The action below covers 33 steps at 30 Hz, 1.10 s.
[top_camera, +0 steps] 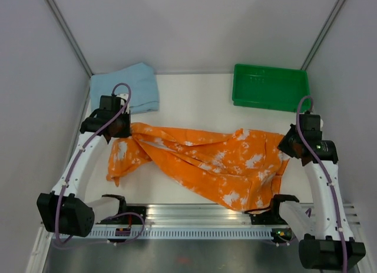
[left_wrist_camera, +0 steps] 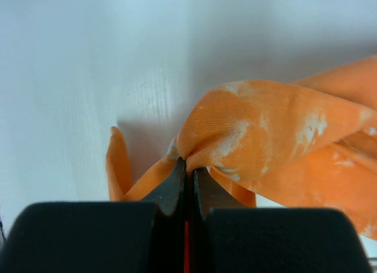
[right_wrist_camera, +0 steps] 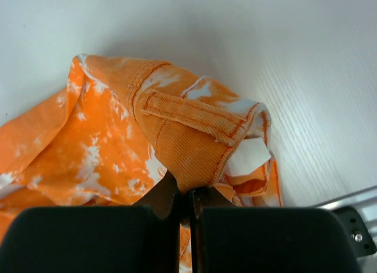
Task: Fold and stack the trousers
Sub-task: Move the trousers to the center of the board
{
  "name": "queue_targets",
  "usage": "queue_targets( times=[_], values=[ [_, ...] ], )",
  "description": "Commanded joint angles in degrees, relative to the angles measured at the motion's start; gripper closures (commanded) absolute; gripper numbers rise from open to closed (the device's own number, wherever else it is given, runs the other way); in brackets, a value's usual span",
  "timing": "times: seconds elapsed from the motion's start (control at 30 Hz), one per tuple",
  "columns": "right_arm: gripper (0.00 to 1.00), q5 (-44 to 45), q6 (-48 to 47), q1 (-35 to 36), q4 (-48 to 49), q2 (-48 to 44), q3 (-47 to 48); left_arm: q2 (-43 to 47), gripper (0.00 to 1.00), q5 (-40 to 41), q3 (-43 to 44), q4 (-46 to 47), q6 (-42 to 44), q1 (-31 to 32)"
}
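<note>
The orange trousers (top_camera: 212,158) sag toward the metal bar, so I will use my left gripper to carry the trousers' pinched fabric outward toward the light-blue cloth's near edge (top_camera: 141,112) and let go of it.
The orange trousers (top_camera: 212,158) with white blotches lie stretched across the white table between both arms, rumpled, part of them drooping toward the near edge. At their left end my left gripper (top_camera: 121,129) is shut on a pinch of the thin fabric (left_wrist_camera: 259,129), which bunches just beyond the closed jaws (left_wrist_camera: 187,167). At the right end my right gripper (top_camera: 290,145) is shut on the waistband (right_wrist_camera: 194,137), near a belt loop and a white label. The waistband folds over the closed jaws (right_wrist_camera: 189,192).
A folded light-blue cloth (top_camera: 126,87) lies at the back left, close behind the left gripper. A green tray (top_camera: 244,99) stands at the back right. Grey walls close in on both sides. A metal rail (top_camera: 194,217) runs along the near edge.
</note>
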<state>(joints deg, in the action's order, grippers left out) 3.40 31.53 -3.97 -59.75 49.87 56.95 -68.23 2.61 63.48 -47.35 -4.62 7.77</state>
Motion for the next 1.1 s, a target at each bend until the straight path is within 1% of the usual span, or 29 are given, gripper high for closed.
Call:
queue_targets(
  times=[0.0,0.07,0.1,0.17,0.2,0.27,0.3,0.33,0.37,0.43,0.6,0.63,0.67,0.7,0.73,0.8,0.83,0.87,0.9,0.93,0.97,1.0,1.03,1.07],
  values=[
    [1.00,4.50,-3.57,0.10,17.96,3.19,-0.18,3.45,0.98,6.79,-3.36,2.78,0.50,-2.14],
    [1.00,6.61,-5.76,0.01,20.27,6.72,2.18,3.36,0.98,7.14,-4.59,5.60,-0.91,-2.67],
    [1.00,7.40,-8.91,0.01,21.68,10.56,3.33,3.10,0.98,7.06,-4.07,6.48,-1.35,-2.67],
    [1.00,9.42,-11.65,-0.16,22.82,14.80,7.19,2.75,0.98,6.62,-3.28,9.64,-1.71,-2.67],
    [1.00,9.17,-14.10,-0.77,23.96,19.00,8.52,2.83,0.98,6.70,-2.06,10.78,-1.44,-2.67],
    [1.00,8.82,-14.65,-1.57,23.80,23.06,13.94,3.01,0.98,8.46,-0.12,12.45,-0.13,-2.67],
    [1.00,8.47,-14.74,-2.44,24.15,26.56,15.20,3.19,0.98,8.72,1.45,12.98,0.57,-2.67],
    [1.00,8.38,-14.65,-2.97,24.41,27.90,16.08,3.54,0.97,8.46,1.73,13.86,2.41,-2.67],
    [1.00,8.47,-14.31,-3.93,24.67,29.22,16.87,3.89,0.95,7.51,1.82,15.87,3.56,-2.67],
    [1.00,7.94,-13.87,-4.64,25.29,32.04,16.79,3.54,0.93,4.44,1.64,16.94,6.28,-2.67],
    [0.99,8.55,-14.83,-4.91,26.26,34.51,13.98,-3.57,0.87,1.96,2.34,15.54,4.02,-2.67],
    [0.94,8.47,-14.74,-4.91,26.35,34.68,13.46,-5.06,0.80,2.65,2.87,14.84,2.88,-2.67],
    [0.84,7.94,-14.83,-5.08,26.43,35.29,13.37,-8.21,0.68,3.18,4.61,13.09,2.08,-2.67],
    [0.49,7.50,-15.00,-5.09,26.17,35.65,13.63,-9.54,0.47,4.58,5.68,12.03,0.51,-2.67],
    [0.30,5.67,-15.01,-5.26,25.65,36.09,15.19,-10.95,0.22,5.47,6.82,10.89,-0.38,-2.67],
    [0.09,3.12,-15.62,-5.26,23.28,37.05,17.66,-13.24,0.10,7.40,10.16,7.38,-3.44,-2.67],
    [0.06,0.32,-15.97,-5.26,22.14,37.23,20.46,-13.34,0.07,8.89,10.86,6.32,-4.25,-2.67],
    [0.04,-0.49,-16.06,-5.26,19.52,36.97,21.79,-12.99,0.06,9.34,11.57,5.35,-4.95,-2.67],
    [0.02,-1.02,-15.80,-5.26,18.45,36.45,22.76,-11.51,0.01,11.08,11.58,3.25,-7.13,-2.67],
    [0.02,-0.94,-15.27,-5.26,17.13,36.01,23.90,-10.36,0.00,12.40,11.31,1.84,-8.81,-2.67],
    [0.02,-0.94,-14.05,-5.26,14.77,34.61,23.82,-9.39,0.00,13.90,10.70,0.17,-14.05,-2.67],
    [0.02,-1.11,-13.43,-5.26,13.88,33.81,23.39,-7.81,0.00,16.00,10.52,-4.89,-17.58,-2.67],
    [0.02,-1.55,-12.64,-5.26,13.17,33.02,20.86,-7.02,0.00,15.93,10.17,-7.12,-20.48,-2.67],
    [0.02,-1.99,-11.59,-5.26,12.29,31.19,18.92,-6.31,0.00,15.24,8.43,-8.97,-26.34,-2.67]
  ],
)
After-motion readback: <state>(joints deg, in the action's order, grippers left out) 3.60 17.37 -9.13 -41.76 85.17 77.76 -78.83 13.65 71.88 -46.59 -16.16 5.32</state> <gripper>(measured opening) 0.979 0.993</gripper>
